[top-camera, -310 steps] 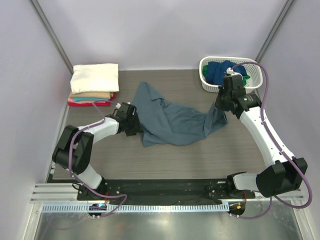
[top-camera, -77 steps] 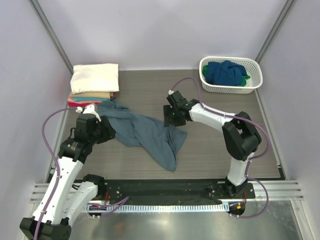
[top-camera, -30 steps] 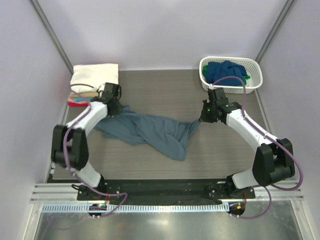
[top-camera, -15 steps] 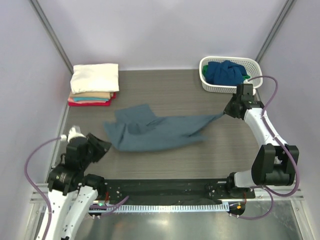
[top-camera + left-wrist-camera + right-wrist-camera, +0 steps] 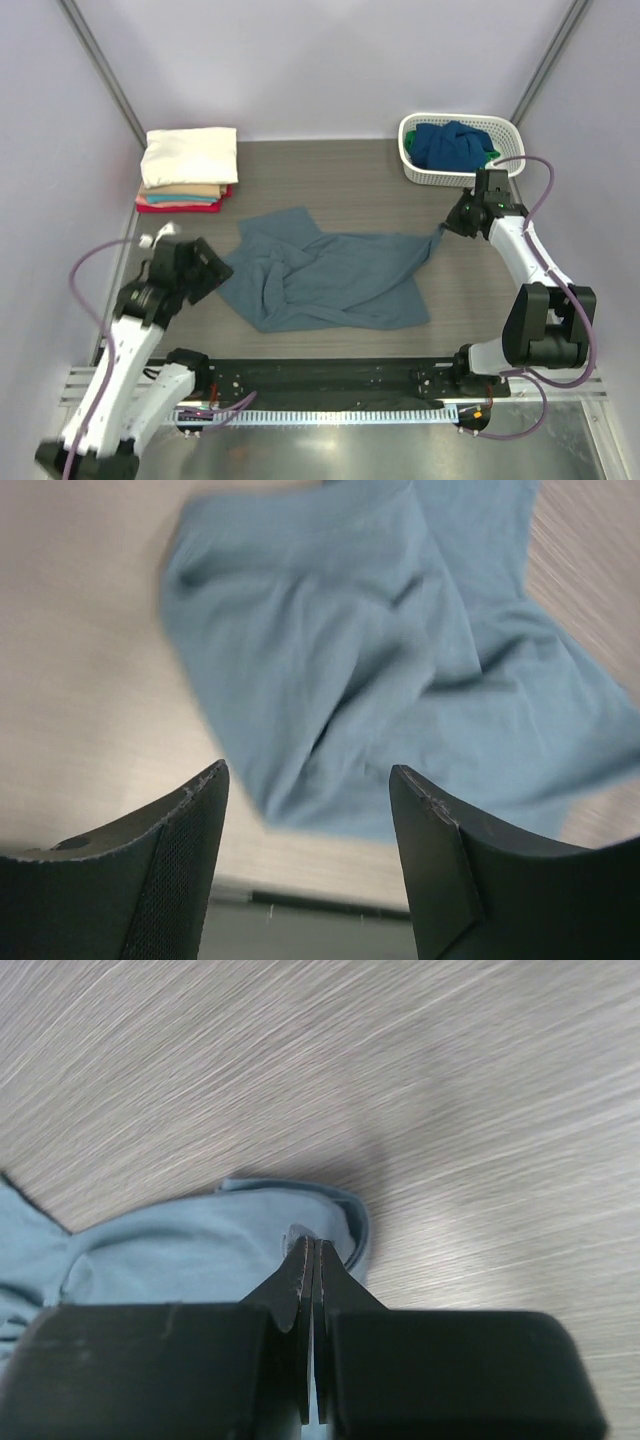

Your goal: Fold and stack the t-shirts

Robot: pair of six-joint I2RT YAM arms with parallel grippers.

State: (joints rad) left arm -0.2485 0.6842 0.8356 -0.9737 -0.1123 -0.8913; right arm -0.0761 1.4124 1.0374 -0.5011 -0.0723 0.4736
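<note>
The shirt's far corner nearest the stack lies loose while my right gripper holds another corner, so next my left gripper will move outward and down onto it.
A slate grey-blue t-shirt [image 5: 330, 275] lies rumpled and spread across the middle of the table; it also shows in the left wrist view [image 5: 400, 670]. My right gripper [image 5: 445, 228] is shut on its right corner [image 5: 300, 1235], just above the table. My left gripper [image 5: 215, 268] is open and empty, held above the table at the shirt's left edge, its fingertips [image 5: 205, 785] apart. A folded stack [image 5: 188, 170] of cream, tan, teal and red shirts sits at the back left. Dark blue and green shirts [image 5: 455, 145] lie in the basket.
The white lattice basket [image 5: 510, 160] stands at the back right, just behind my right arm. The table's wood-grain top [image 5: 340, 185] shows between stack and basket. The black rail [image 5: 330, 375] runs along the near edge.
The shirt has spread out wider and dropped flatter on the table. My left gripper has risen and moved toward the shirt's left edge. My right gripper still holds the right corner.
</note>
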